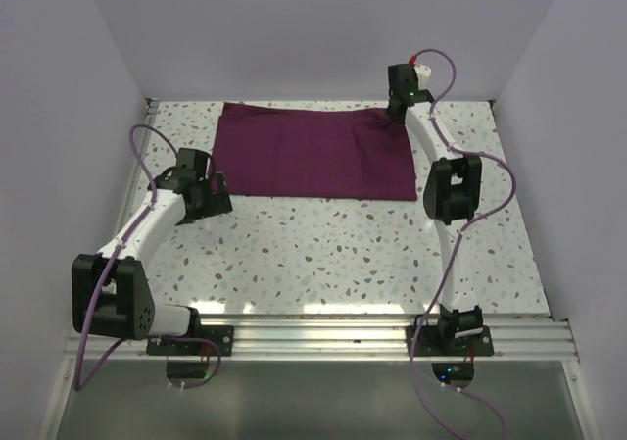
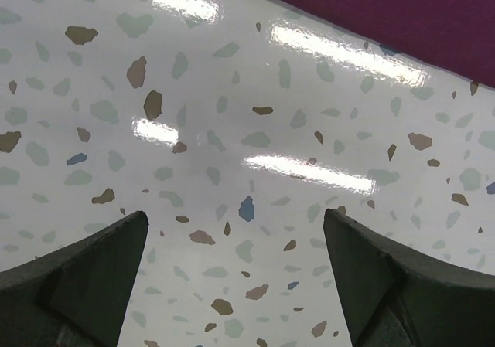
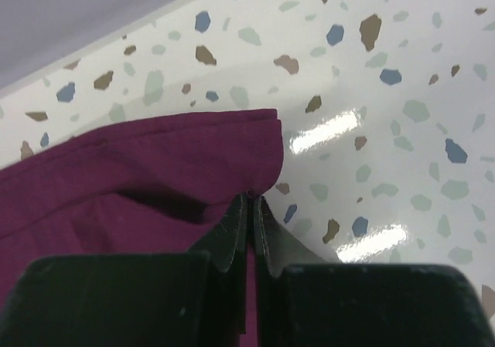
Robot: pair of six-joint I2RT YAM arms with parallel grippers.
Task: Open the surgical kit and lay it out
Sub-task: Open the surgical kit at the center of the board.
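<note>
My right gripper will next move back and to the left in the top view, over the near half of the wrap, because the flat cloth there can take the wrap's pinched corner.
The surgical kit's dark maroon cloth wrap [image 1: 313, 154] lies flat at the back middle of the table. Its steel tray and instruments are hidden or out of view. My right gripper [image 1: 400, 109] is at the wrap's far right corner, shut on the cloth edge; the right wrist view shows the fingers [image 3: 232, 227] pinching the maroon cloth [image 3: 155, 169] and lifting a fold. My left gripper [image 1: 217, 200] is open and empty over bare table just off the wrap's near left corner; the left wrist view shows its gripper [image 2: 236, 273] apart, with the wrap's edge [image 2: 402, 11] at top right.
The speckled white tabletop [image 1: 323, 254] is walled at the back and both sides. A metal rail [image 1: 323, 334] runs along the near edge at the arm bases.
</note>
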